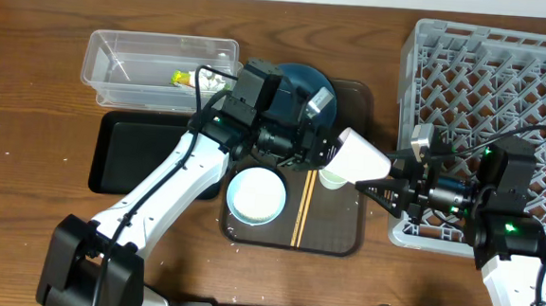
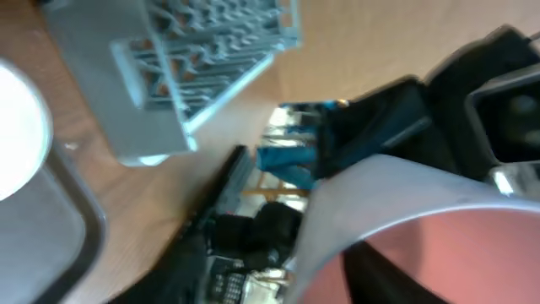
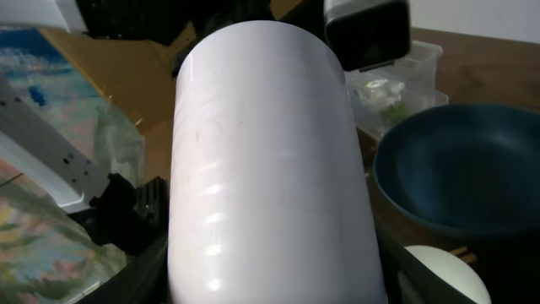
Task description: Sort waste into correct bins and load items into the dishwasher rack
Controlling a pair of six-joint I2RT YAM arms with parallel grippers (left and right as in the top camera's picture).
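Note:
The grey rack's empty near end lies to the right of my right gripper in the overhead view, so I need to carry the cup there, lower it and release.
A white cup (image 1: pixel 363 157) hangs tilted in the air over the brown serving tray, between my two grippers. My left gripper (image 1: pixel 328 152) is opening at its rim end; the cup's rim (image 2: pixel 396 203) fills the left wrist view. My right gripper (image 1: pixel 376 183) grips its body, with a finger on each side of the cup (image 3: pixel 270 169). A second white cup (image 1: pixel 331 178), the white bowl (image 1: pixel 256 195), the chopsticks (image 1: pixel 300 207) and the dark-blue dish (image 1: pixel 301 84) are on the brown tray. The wrapper (image 1: pixel 180 77) and tissue (image 1: pixel 211 76) lie in the clear tub (image 1: pixel 156 46).
The grey dishwasher rack (image 1: pixel 506 72) stands at the right, with my right arm over its front edge. The black tray (image 1: pixel 145 155) lies left of the brown serving tray (image 1: pixel 339 233). The left arm crosses over the dish.

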